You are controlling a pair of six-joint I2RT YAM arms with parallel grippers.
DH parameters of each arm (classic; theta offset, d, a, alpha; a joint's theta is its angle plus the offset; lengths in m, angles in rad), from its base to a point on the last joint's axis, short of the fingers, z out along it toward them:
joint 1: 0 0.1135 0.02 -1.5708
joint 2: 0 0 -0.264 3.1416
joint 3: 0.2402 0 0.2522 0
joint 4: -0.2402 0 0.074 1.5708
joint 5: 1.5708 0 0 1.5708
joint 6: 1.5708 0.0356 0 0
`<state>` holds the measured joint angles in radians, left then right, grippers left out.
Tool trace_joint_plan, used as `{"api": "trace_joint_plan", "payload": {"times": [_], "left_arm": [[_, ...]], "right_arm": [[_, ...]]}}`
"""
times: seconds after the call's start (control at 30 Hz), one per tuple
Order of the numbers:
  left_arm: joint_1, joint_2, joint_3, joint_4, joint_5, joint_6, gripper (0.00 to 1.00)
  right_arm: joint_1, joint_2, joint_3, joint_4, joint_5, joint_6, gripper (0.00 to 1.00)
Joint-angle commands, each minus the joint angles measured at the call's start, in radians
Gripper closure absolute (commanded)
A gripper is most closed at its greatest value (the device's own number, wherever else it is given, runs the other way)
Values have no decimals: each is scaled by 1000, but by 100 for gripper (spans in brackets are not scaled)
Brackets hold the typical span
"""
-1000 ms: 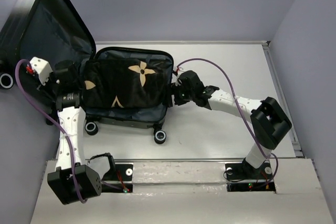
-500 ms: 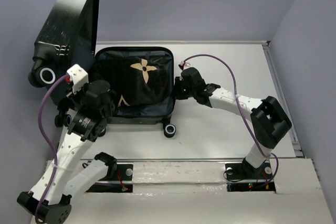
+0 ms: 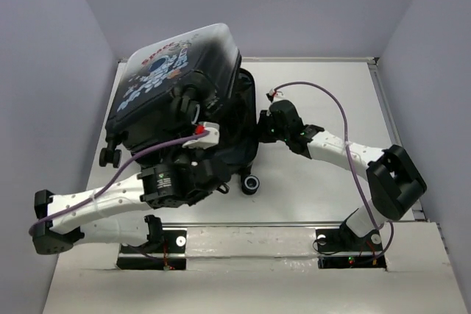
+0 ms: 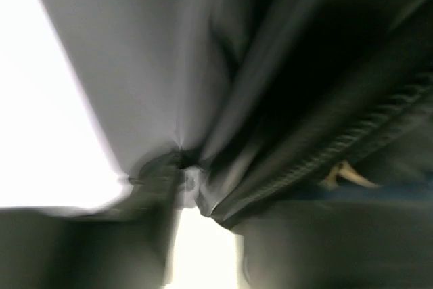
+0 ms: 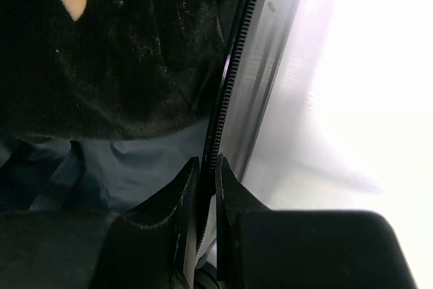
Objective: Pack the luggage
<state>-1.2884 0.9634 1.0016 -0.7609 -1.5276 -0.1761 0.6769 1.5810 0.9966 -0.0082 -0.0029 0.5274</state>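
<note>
The luggage is off-center beside open table. I will pull the luggage's zippered rim [image 3: 257, 130] to the right in the top view with my right gripper next.
The luggage [image 3: 165, 79] lies at the table's left, its astronaut-printed lid tipped over the base, and the base's right rim [image 3: 250, 119] still shows. My left arm [image 3: 110, 200] reaches up against the lid's near side. The left wrist view is blurred: my left gripper [image 4: 203, 241] points at grey lining [image 4: 149, 65] and a zipper edge [image 4: 352, 143], a fold of fabric at its tips, its jaws too smeared to read. My right gripper [image 5: 206, 167] is shut on the base's zippered rim [image 5: 233, 79], also visible from above [image 3: 263, 126]. The black cloth [image 5: 101, 59] with tan motifs lies inside.
One luggage wheel [image 3: 252, 184] stands on the table near my left wrist, another pair [image 3: 110, 157] hangs at the lid's left. White table [image 3: 331, 93] stretches to the right, bounded by a raised edge [image 3: 390, 130]. A purple cable [image 3: 324, 97] arcs over the right arm.
The lid has swung from upright at the far left over onto the base, my left arm following it rightward. The right gripper went from open to shut on the rim.
</note>
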Motion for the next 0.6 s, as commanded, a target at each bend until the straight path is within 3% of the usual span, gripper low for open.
{"api": "trace_joint_plan", "payload": {"times": [0.0,0.03,0.07,0.23,0.37,0.4,0.47,0.5,0.53,0.57], "left_arm": [[-190,14,170,478,375,-180,38],[-219,11,204,545,461,-121,21],[-227,6,215,579,510,-91,18],[-233,-2,322,676,815,-31,12],[-212,57,440,580,750,-57,10],[-181,81,465,543,748,-86,11],[-5,90,499,488,823,-135,13],[76,86,499,459,927,-169,14],[238,80,490,454,969,-178,15],[323,74,483,453,1010,-183,17]], "right_arm": [[-42,-59,-72,27,-66,-49,93],[-51,-70,-93,25,-74,-56,93],[-62,-82,-104,25,-77,-58,93],[-108,-191,-170,-18,-75,-95,93],[-152,-271,-213,-56,-92,-115,93],[-166,-289,-220,-82,-88,-122,93],[-180,-347,-217,-124,-74,-142,93],[-180,-369,-208,-166,-50,-150,93],[-189,-392,-202,-189,-39,-156,93],[-189,-433,-194,-228,-22,-167,93]]}}
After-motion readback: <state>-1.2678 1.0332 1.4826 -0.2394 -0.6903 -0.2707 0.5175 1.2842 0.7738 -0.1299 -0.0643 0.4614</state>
